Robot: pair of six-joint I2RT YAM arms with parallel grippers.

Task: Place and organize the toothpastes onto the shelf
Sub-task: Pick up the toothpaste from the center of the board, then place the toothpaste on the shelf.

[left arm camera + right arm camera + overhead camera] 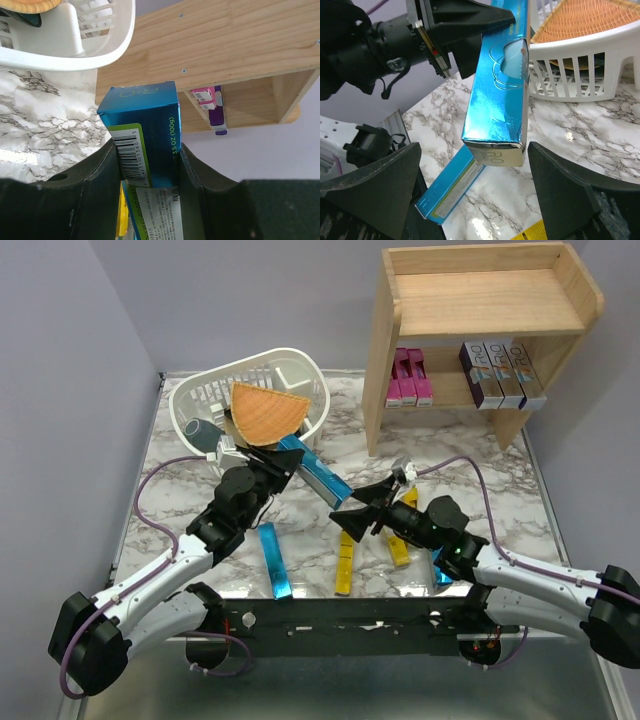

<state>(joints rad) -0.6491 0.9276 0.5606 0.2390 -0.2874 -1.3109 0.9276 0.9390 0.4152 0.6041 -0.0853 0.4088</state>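
My right gripper eases outward over the blue carton's loose end (338,494) (495,145) next and closes on it, because that end of the carton lies in the gap between the gripper's open fingers.
My left gripper (287,465) is shut on a blue toothpaste carton (320,475) and holds it above the table, pointing right. In the left wrist view the carton (145,130) sits clamped between both fingers. My right gripper (362,515) is open at the carton's free end. In the right wrist view that end (500,115) hangs between the spread fingers (375,190), apart from both. The wooden shelf (480,300) stands at the back right. Its lower tier holds pink cartons (410,380) and purple-silver cartons (500,375). A blue carton (272,560) and yellow cartons (345,560) lie on the marble.
A white slotted basket (200,400) with an orange wedge (265,412) stands at the back left, just behind my left gripper. Another yellow carton (400,545) and a blue one (441,575) lie under my right arm. The shelf's top tier (490,285) is bare.
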